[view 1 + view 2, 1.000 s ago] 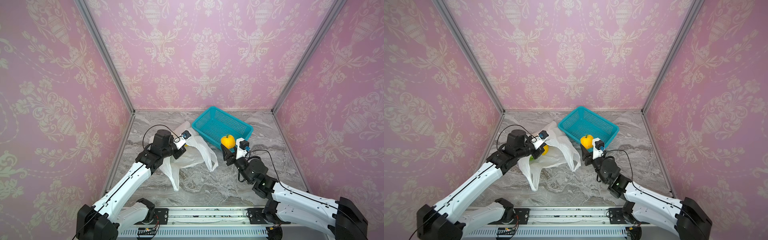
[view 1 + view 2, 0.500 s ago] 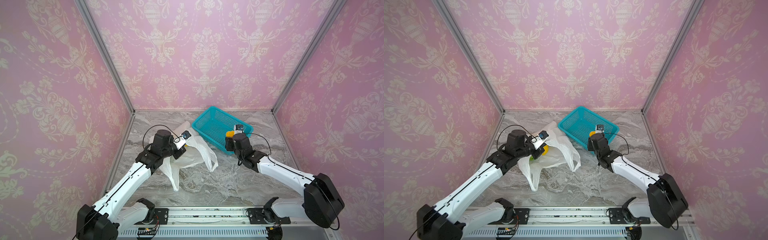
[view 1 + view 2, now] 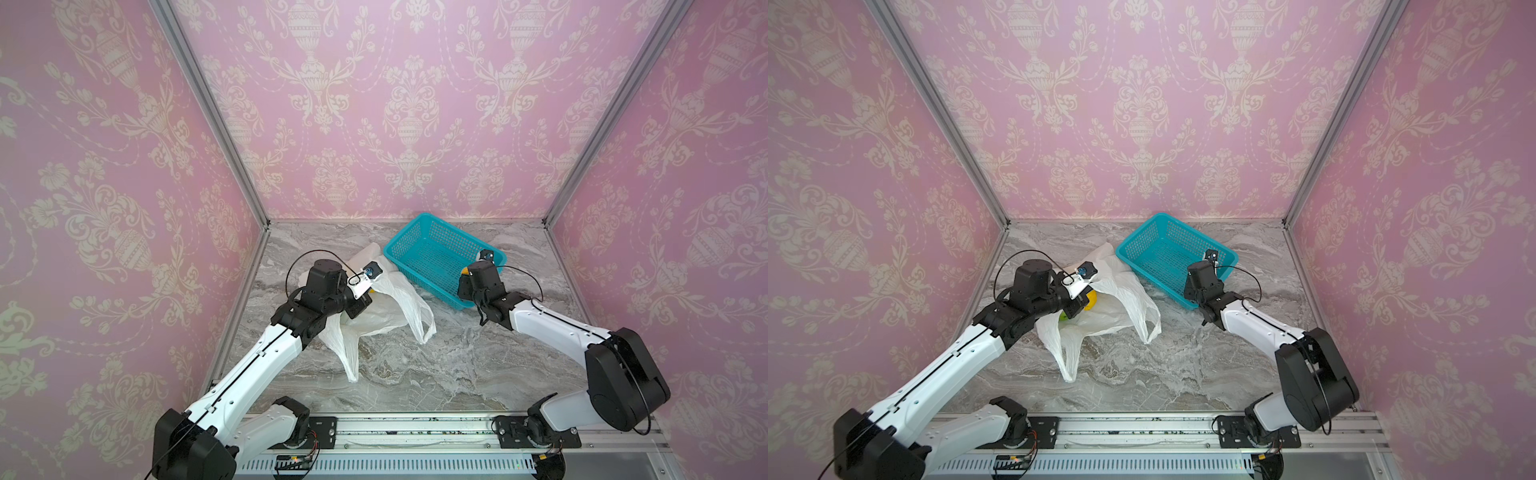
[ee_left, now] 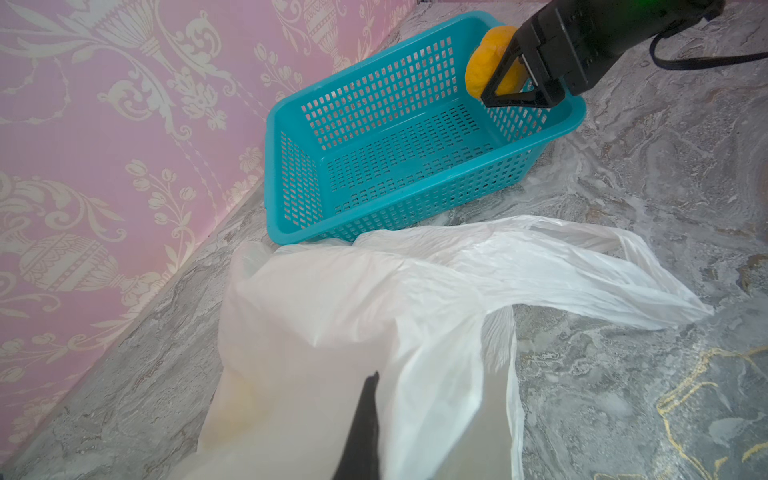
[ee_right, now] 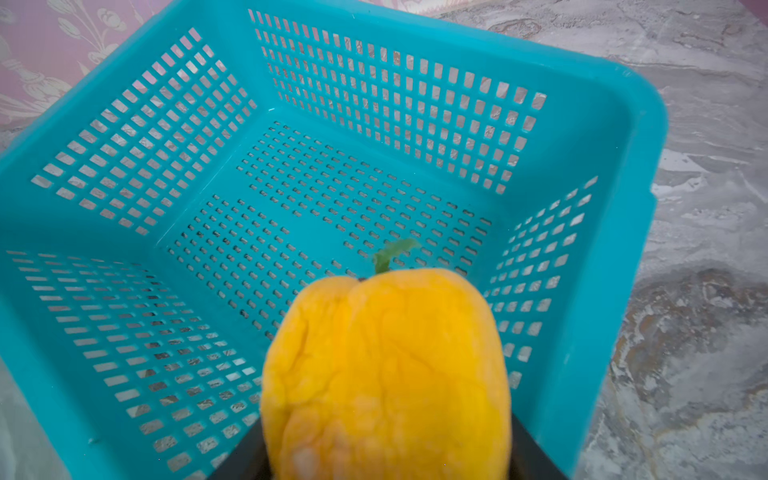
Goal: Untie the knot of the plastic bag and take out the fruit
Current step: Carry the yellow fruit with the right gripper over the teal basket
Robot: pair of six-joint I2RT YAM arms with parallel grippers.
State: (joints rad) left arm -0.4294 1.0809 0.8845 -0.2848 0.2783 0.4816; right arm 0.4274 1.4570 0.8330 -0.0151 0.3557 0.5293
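Observation:
My right gripper is above the basket's empty mesh bottom. Next it will go down into the teal basket (image 5: 374,83) and release the round yellow-orange fruit onto that bottom.
The white plastic bag (image 3: 386,309) lies crumpled left of the middle, mouth open. No knot shows: its two loop handles (image 3: 1069,357) lie apart on the marble. My left gripper (image 3: 1076,308) is shut on the bag's upper edge (image 4: 316,374), holding it up. Inside the mouth a yellow fruit (image 3: 1091,300) and a green one (image 3: 1062,316) show. My right gripper (image 4: 490,79) is shut on a round yellow-orange fruit (image 5: 386,374) with a small green stem. It holds that fruit just above the near right corner of the teal basket (image 5: 374,83).
The teal mesh basket (image 3: 415,245) stands at the back, right of the bag, with nothing on its floor. Pink patterned walls close in the marble table on three sides. A metal rail runs along the front edge (image 3: 415,424).
My right arm has carried the yellow-orange fruit from in front of the basket back to over its near corner. The left gripper and the bag have not moved.

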